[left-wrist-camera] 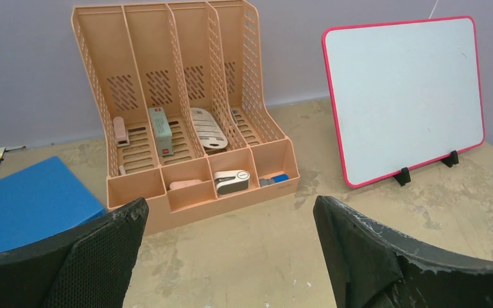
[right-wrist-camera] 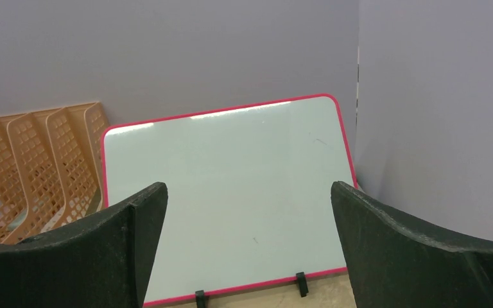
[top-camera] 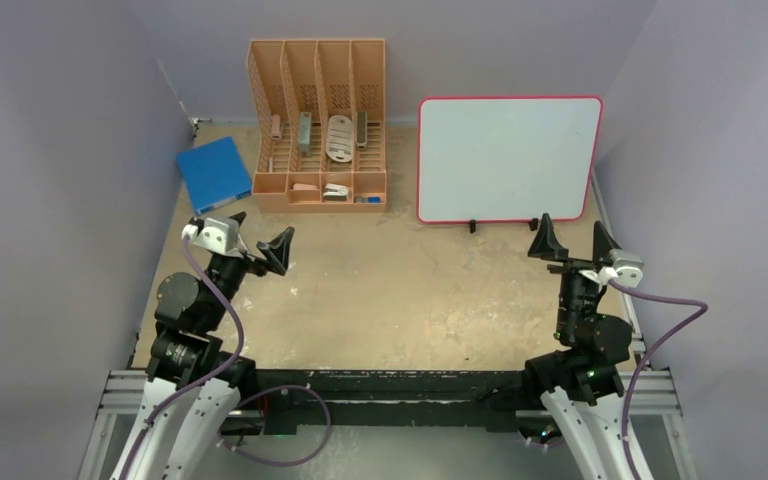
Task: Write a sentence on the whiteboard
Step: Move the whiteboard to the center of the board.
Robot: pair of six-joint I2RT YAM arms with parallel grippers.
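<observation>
Next I need to bring my right gripper down across onto the whiteboard's black foot nearer the organiser (right-wrist-camera: 200,299), since that lies below it and to its left in the top view.
The whiteboard (top-camera: 508,158) stands tilted on two black feet at the back right, white with a red-pink rim; its face is blank and no sentence shows on it. It also fills the right wrist view (right-wrist-camera: 228,199) and appears at the right of the left wrist view (left-wrist-camera: 411,96). My left gripper (top-camera: 258,240) hovers open over the table's left side, well apart from the board, nothing between its fingers. My right gripper (top-camera: 573,240) is open just in front of the board's lower right corner, empty.
An orange desk organiser (top-camera: 318,125) stands at the back centre-left, holding small items, among them a white-grey object (left-wrist-camera: 231,181) in a front compartment. A blue flat book (top-camera: 214,173) lies to its left. Grey walls close in at the back and both sides.
</observation>
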